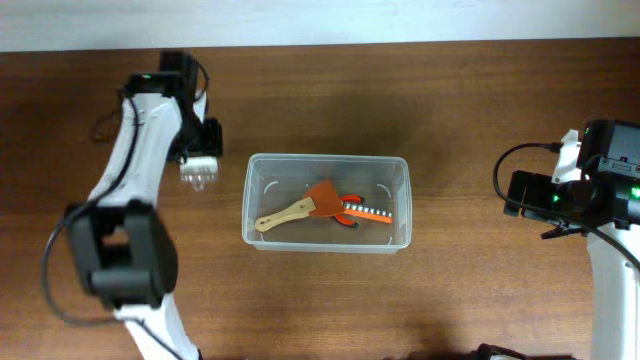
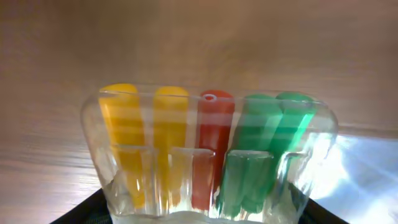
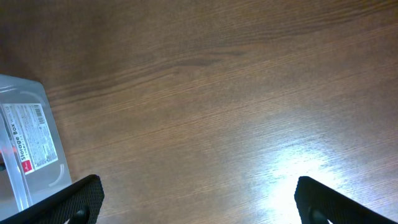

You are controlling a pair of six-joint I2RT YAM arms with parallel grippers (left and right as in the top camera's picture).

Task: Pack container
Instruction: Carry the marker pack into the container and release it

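I will swing the small clear box over the tub's rim with my left gripper next, then turn it and lower it beside the blade of the scraper.
The container point(image 1: 327, 160) is a large clear plastic tub in the middle of the table. Inside it lie a wooden-handled scraper with a brown blade point(image 1: 300, 209) and an orange-handled tool point(image 1: 362, 211). My left gripper point(image 1: 200, 160) is left of the tub, shut on a small clear box point(image 1: 198, 178). In the left wrist view this box point(image 2: 208, 155) fills the frame, with yellow, red and green pieces inside. My right gripper point(image 1: 512, 194) is open and empty, right of the tub. Its fingers point(image 3: 199, 202) are spread wide over bare wood.
The tub's corner with a "Storage Box" label point(image 3: 28, 143) shows at the left edge of the right wrist view. The brown wooden table point(image 1: 460, 110) ends at a pale wall along the far edge. Cables hang by both arms.
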